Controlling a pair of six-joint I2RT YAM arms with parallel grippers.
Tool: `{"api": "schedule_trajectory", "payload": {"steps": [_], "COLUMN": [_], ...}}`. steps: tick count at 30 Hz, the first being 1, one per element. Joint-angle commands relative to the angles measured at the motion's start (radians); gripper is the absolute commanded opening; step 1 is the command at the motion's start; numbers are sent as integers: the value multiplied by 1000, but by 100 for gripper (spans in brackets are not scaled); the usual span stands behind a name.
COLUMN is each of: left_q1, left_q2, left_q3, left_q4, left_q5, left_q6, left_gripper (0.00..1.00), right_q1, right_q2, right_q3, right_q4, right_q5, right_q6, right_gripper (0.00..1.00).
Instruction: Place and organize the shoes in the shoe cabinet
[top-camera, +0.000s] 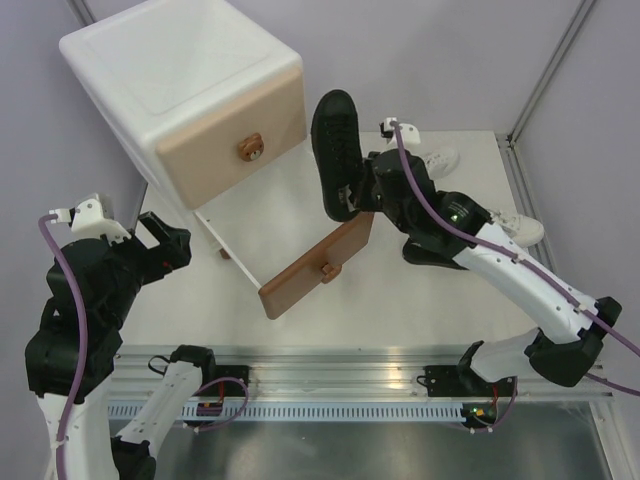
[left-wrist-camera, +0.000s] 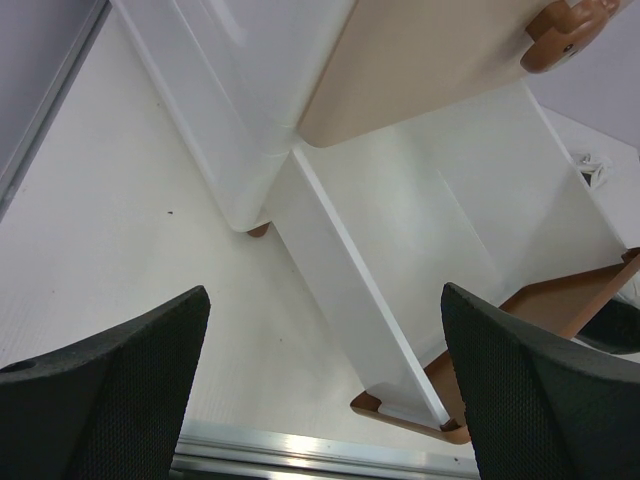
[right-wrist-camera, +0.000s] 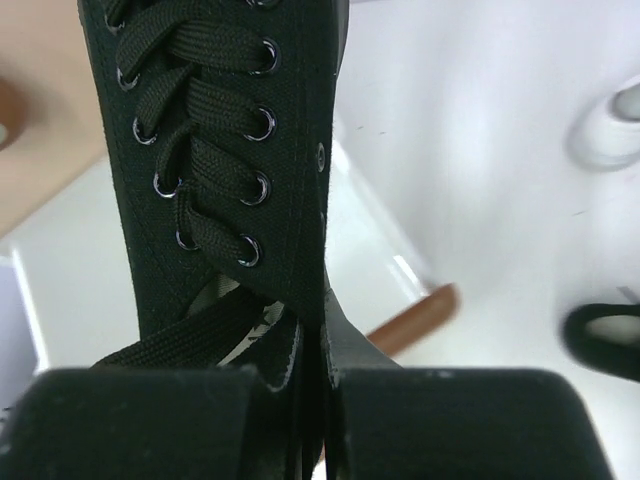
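The right gripper lowers toward the left in the top view next, turning, and releases the black shoe on the open drawer's bottom, because that bottom lies empty.
My right gripper is shut on the side wall of a black lace-up shoe and holds it in the air, toe pointing away, over the far end of the open lower drawer. In the right wrist view the shoe fills much of the left half of the frame, pinched at the gripper. The white shoe cabinet stands at the back left, its brown drawer front pulled out. A second black shoe lies under the right arm. Two white shoes lie at the right. My left gripper is open and empty beside the cabinet.
The beige upper drawer front with its bear knob is closed. In the left wrist view the drawer's side wall and the table's metal front rail lie between the fingers. A frame post rises at the back right.
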Motion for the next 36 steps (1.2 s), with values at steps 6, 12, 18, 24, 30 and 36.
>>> {"api": "schedule_trajectory", "payload": {"steps": [6, 12, 18, 24, 30, 36], "left_q1": [-2, -2, -2, -4, -4, -5], "left_q2": [-20, -25, -23, -22, -17, -16], "left_q3": [-6, -14, -15, -12, -12, -12], "left_q4": [31, 30, 31, 36, 36, 39], "left_q5": [14, 13, 16, 17, 16, 10], "left_q6": [-24, -23, -21, -20, -20, -20], "left_gripper": [100, 100, 100, 100, 100, 100], "right_q1": [146, 226, 265, 295, 309, 314], "right_q2": [125, 203, 243, 298, 311, 312], "right_q3": [55, 57, 81, 160, 172, 181], "right_q4": [196, 180, 100, -35, -119, -176], "right_q5": [156, 174, 158, 115, 56, 15], "right_q6": [192, 220, 218, 152, 135, 108], "right_gripper": [1, 0, 0, 0, 0, 0]}}
